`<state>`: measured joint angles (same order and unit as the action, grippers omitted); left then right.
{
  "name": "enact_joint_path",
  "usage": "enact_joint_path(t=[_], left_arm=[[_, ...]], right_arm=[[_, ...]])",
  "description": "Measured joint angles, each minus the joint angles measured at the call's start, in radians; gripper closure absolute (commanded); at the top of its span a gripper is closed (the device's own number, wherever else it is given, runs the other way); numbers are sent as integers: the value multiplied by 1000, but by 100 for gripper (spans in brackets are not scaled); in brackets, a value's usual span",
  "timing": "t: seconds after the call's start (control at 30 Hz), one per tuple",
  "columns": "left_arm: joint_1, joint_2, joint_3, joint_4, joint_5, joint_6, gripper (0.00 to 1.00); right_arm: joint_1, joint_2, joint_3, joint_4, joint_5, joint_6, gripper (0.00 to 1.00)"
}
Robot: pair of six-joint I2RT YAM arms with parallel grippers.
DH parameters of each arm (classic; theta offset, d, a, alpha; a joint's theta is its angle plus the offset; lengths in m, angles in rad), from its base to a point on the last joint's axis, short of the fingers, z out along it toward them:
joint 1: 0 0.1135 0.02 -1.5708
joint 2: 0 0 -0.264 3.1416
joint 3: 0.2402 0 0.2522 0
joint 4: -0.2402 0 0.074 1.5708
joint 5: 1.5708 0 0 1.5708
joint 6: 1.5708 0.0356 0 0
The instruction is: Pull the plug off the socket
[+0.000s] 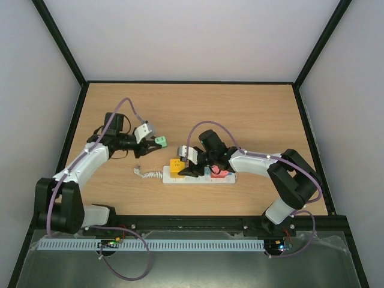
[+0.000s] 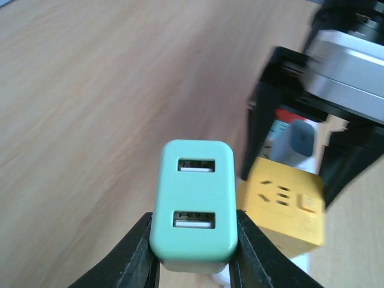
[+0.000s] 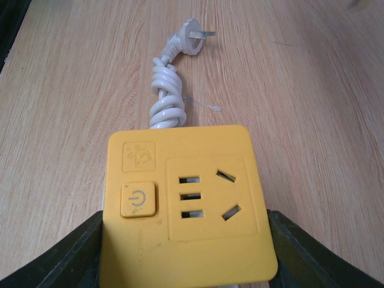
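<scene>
The wood at the table's far corner is bare, so my left gripper will next move outward and to the left in the top view, then down to that corner.
The plug (image 2: 193,204) is a mint-green block with two USB ports, and my left gripper (image 2: 193,255) is shut on its sides. From above, the plug (image 1: 160,142) hangs clear of the socket, up and to the left of it, in my left gripper (image 1: 153,141). The socket (image 1: 201,179) is a white strip lying on the table with a yellow end block (image 3: 186,204). My right gripper (image 3: 186,255) is shut on that block, one finger against each side. The top view shows my right gripper (image 1: 182,168) over the strip's left end.
The socket's coiled white cord (image 3: 165,99) runs left from the yellow block and ends in a loose pronged connector (image 3: 192,42) lying on the wooden table (image 1: 240,114). Black frame rails (image 1: 189,81) border the table. The right arm (image 1: 258,163) lies over the strip's right part.
</scene>
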<state>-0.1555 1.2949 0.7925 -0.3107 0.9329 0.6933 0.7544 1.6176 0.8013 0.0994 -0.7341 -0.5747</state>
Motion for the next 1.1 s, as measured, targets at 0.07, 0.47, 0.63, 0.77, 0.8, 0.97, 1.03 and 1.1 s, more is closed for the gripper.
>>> enact_joint_path(t=[0.07, 0.47, 0.63, 0.77, 0.8, 0.97, 1.03, 1.1], left_arm=[[25, 24, 34, 5, -19, -32, 84], [217, 365, 344, 14, -190, -321, 83], [309, 518, 499, 11, -218, -413, 83], [370, 646, 621, 2, -253, -470, 83], [382, 674, 647, -2, -257, -481, 83], [434, 793, 760, -27, -269, -520, 82], [448, 821, 782, -37, -272, -530, 82], [462, 845, 802, -47, -277, -542, 82]], right_arm=[[0, 0, 0, 0, 1, 0, 73], [1, 0, 2, 0, 8, 4, 73], [1, 0, 2, 0, 8, 4, 73], [1, 0, 2, 0, 9, 4, 73], [1, 0, 2, 0, 9, 4, 73], [1, 0, 2, 0, 9, 4, 73], [1, 0, 2, 0, 9, 4, 73], [1, 0, 2, 0, 9, 4, 73]])
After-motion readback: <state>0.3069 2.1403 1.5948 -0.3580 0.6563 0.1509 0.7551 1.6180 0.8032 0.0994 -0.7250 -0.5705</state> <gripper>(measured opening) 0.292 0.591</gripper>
